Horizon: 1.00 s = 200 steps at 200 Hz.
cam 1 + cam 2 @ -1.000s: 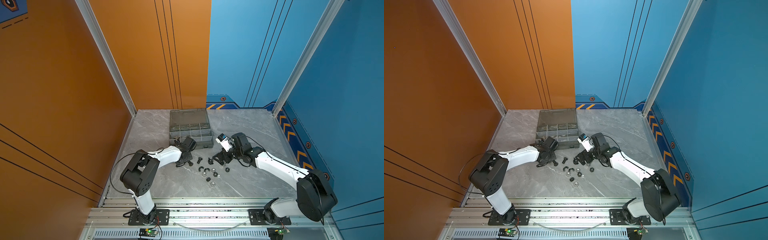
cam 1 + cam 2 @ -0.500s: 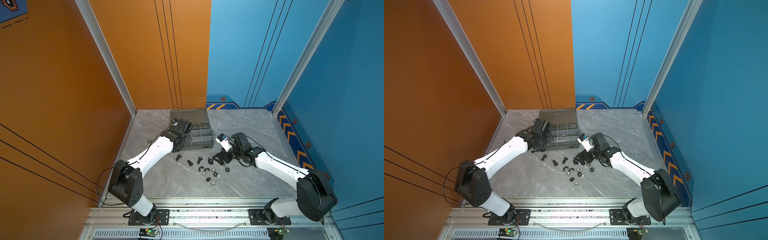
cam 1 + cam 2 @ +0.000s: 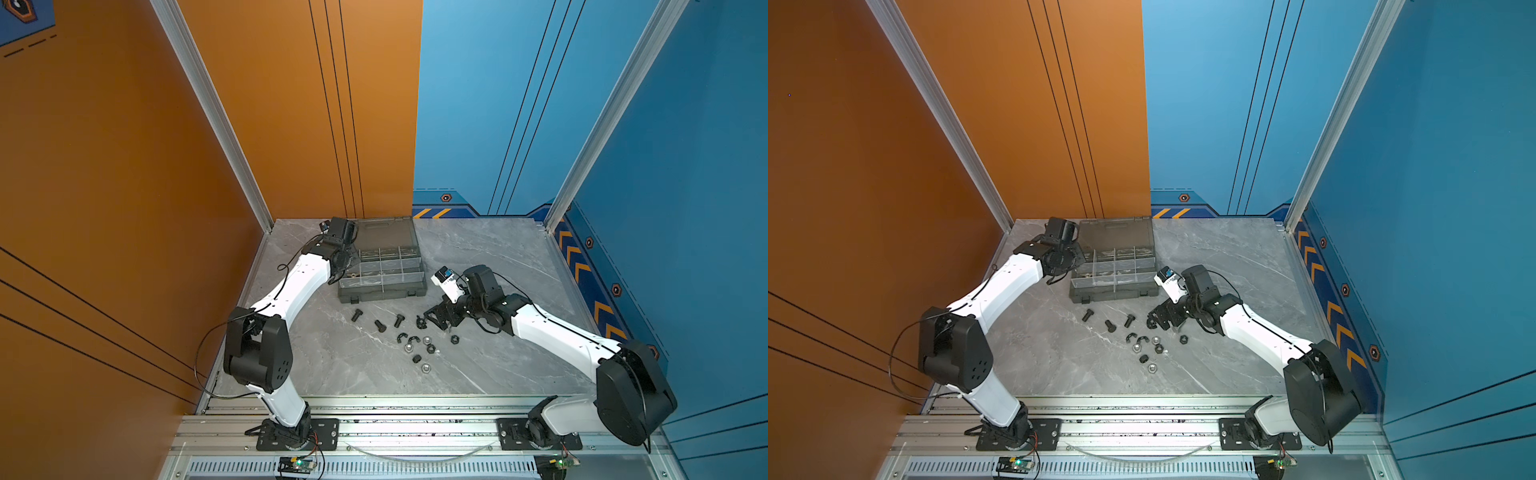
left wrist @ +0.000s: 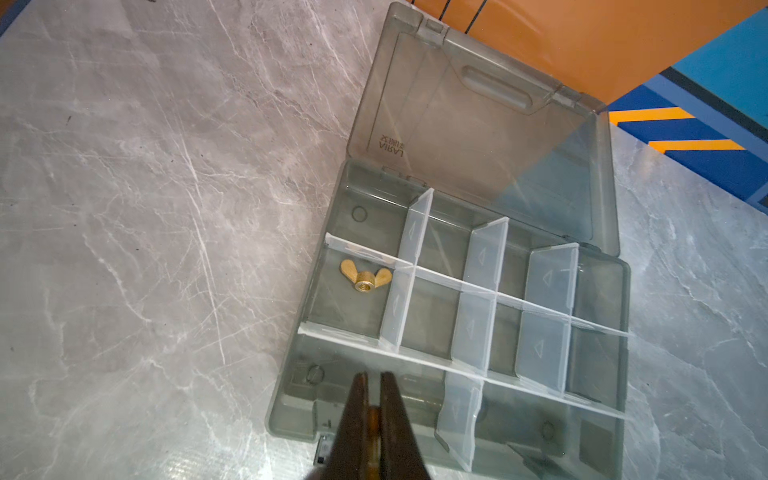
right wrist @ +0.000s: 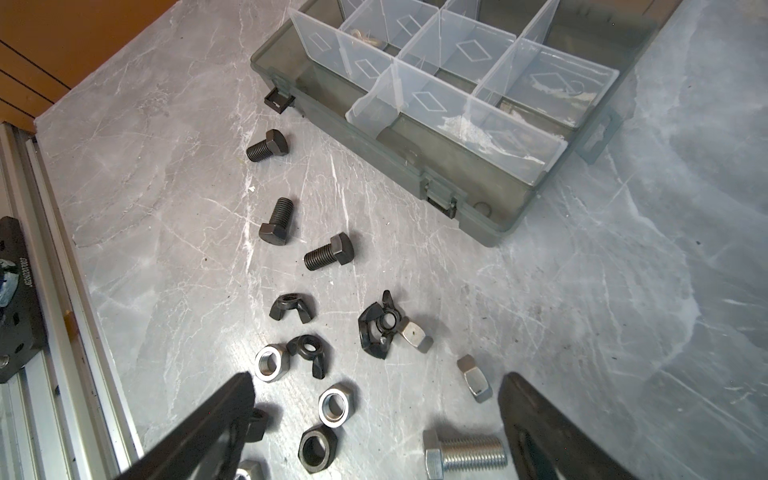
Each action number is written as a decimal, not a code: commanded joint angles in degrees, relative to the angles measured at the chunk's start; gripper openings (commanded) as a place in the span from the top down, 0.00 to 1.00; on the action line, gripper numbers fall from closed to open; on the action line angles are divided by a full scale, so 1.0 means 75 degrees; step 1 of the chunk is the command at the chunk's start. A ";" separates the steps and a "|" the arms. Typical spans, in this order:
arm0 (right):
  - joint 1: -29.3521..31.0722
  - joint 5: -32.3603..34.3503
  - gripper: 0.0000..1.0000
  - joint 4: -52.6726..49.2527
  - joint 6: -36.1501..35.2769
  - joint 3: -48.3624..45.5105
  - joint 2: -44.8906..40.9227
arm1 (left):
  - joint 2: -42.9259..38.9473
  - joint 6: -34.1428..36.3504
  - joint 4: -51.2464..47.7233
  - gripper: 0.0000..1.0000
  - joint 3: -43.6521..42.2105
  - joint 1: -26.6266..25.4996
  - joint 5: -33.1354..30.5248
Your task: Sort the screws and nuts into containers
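I will next move my left gripper outward and down to the wing nut's compartment (image 3: 1086,272) (image 4: 353,297) and let go of the brass-coloured piece where brass already lies.
The dark grey organiser case (image 3: 382,292) lies open with its containers showing, and one brass wing nut (image 4: 365,277) rests in a left compartment. My left gripper (image 4: 373,374) hovers over the case's near-left corner, shut on a small brass-coloured piece deep between its fingers. Three black screws (image 5: 277,222) lie on the table in front of the case. A silver screw (image 5: 465,455) lies beside black wing nuts (image 5: 380,326) and silver hex nuts (image 5: 334,405). My right gripper (image 5: 376,380) hangs open low over these nuts, holding nothing.
The smoky lid (image 4: 478,124) lies folded back behind the case, close to the orange wall. An aluminium rail (image 3: 374,415) runs along the table's front edge. A lone black nut (image 3: 454,339) sits right of the pile.
My left arm has swung from the table near the black screws up to the case's left side, still shut. The right arm has not moved.
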 commanded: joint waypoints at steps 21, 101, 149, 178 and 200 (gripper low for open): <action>0.0088 0.0141 0.06 0.0047 0.0137 -0.0113 -0.0333 | 0.0589 0.0394 0.0239 1.00 0.0320 0.0229 0.0330; 0.0090 0.0317 0.06 -0.0023 0.0084 -0.0275 -0.0513 | 0.1681 0.0302 0.1209 1.00 0.0534 0.0315 0.0099; 0.0084 0.0337 0.05 -0.0041 0.0040 -0.0227 -0.0427 | 0.2021 0.0198 0.1351 1.00 0.0511 0.0301 0.0141; 0.0073 0.0311 0.05 -0.0052 0.0053 -0.0209 -0.0420 | 0.2161 0.0174 0.1404 0.98 0.0481 0.0332 0.0205; 0.0078 0.0314 0.05 -0.0053 0.0048 -0.0206 -0.0433 | 0.2179 0.0136 0.1423 0.85 0.0456 0.0326 0.0155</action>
